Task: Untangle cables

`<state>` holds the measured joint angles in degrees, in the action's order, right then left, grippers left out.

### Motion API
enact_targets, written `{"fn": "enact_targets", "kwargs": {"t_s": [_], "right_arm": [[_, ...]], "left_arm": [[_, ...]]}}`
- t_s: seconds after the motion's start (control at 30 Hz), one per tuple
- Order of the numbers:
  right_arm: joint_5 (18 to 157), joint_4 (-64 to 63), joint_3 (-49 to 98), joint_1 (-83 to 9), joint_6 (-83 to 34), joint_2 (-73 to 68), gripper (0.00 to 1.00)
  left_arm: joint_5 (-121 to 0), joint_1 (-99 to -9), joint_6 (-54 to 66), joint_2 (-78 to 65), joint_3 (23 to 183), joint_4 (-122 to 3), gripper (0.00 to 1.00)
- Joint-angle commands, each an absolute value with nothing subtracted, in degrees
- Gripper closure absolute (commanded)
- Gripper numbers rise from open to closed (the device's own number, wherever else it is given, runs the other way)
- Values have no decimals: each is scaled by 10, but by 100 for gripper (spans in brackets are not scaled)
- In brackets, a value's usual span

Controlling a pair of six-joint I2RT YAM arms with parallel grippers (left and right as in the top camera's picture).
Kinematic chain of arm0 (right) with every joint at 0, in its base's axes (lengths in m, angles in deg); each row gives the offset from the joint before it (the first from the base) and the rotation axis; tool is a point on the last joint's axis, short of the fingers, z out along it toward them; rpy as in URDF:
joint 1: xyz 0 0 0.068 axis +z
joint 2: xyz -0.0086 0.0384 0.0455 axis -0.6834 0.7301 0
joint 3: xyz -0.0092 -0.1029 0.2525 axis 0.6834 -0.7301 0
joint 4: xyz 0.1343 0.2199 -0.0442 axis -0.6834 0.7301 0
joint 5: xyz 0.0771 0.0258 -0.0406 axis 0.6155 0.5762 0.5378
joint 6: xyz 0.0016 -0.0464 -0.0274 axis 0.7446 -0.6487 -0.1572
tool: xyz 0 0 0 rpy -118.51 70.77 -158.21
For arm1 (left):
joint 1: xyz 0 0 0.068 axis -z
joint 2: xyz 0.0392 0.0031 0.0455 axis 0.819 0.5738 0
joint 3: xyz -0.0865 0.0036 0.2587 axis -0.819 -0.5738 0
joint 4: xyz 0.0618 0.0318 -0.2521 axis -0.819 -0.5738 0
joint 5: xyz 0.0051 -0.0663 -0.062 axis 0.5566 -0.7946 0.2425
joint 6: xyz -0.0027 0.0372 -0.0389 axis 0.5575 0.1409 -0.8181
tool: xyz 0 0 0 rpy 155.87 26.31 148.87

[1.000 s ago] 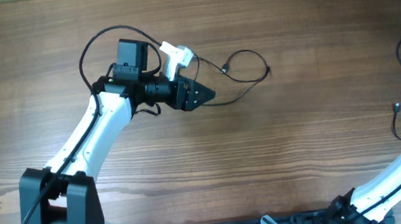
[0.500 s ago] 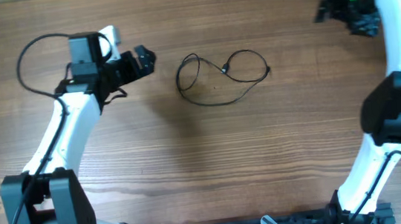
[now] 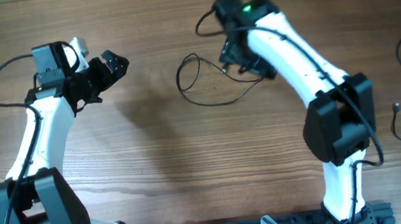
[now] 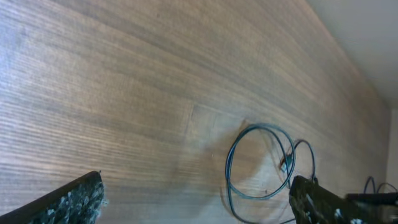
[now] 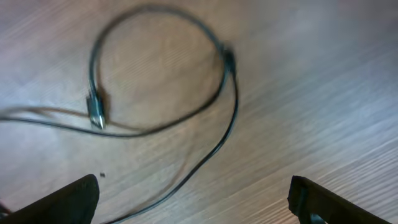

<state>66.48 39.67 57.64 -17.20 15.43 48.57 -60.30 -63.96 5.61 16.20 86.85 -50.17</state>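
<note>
The single piece of cable just past the dark bump [image 3: 248,77] [image 5: 233,106] lies clear of the loop on top of the table, so the robot's right gripper needs to lower onto that piece of cable next, with its fingers spread.
A thin black cable [image 3: 179,80] lies in two loose loops on the wooden table, mid-back. My right gripper [image 3: 235,59] hangs over its right loop, open and empty. The right wrist view shows the cable [image 5: 236,106] with a small plug end [image 5: 96,116] just ahead of the spread fingers [image 5: 193,199]. My left gripper [image 3: 115,63] is open and empty, well left of the cable. In the left wrist view the loops [image 4: 230,165] lie ahead and to the right of the wide-open fingers [image 4: 196,199].
More thin black cables [image 3: 397,54] lie looped at the table's right edge, with a plug end [image 3: 396,108] below them. The wooden table [image 3: 191,165] stretches towards the front, where the arm bases stand.
My left gripper has drawn back to the left, away from the cable. My right arm has swung in from the far right and now sits over the cable's right loop. The cable has stayed put.
</note>
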Motion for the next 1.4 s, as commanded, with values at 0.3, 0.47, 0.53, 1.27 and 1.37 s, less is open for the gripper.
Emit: {"fn": "enact_targets", "kwargs": {"t_s": [0.3, 0.47, 0.53, 1.27, 1.37], "right_arm": [[674, 204, 393, -156, 226, 470, 0], [673, 190, 393, -156, 216, 471, 14], [673, 187, 393, -156, 216, 471, 30], [878, -61, 324, -156, -13, 436, 96], [881, -56, 352, -165, -97, 334, 96]], "left_arm": [[-617, -643, 57, 148, 870, -512, 3], [-640, -643, 57, 148, 870, -512, 3], [-644, -643, 57, 148, 870, -512, 3], [-666, -643, 57, 148, 870, -512, 3], [-666, -643, 57, 148, 870, -512, 3]]}}
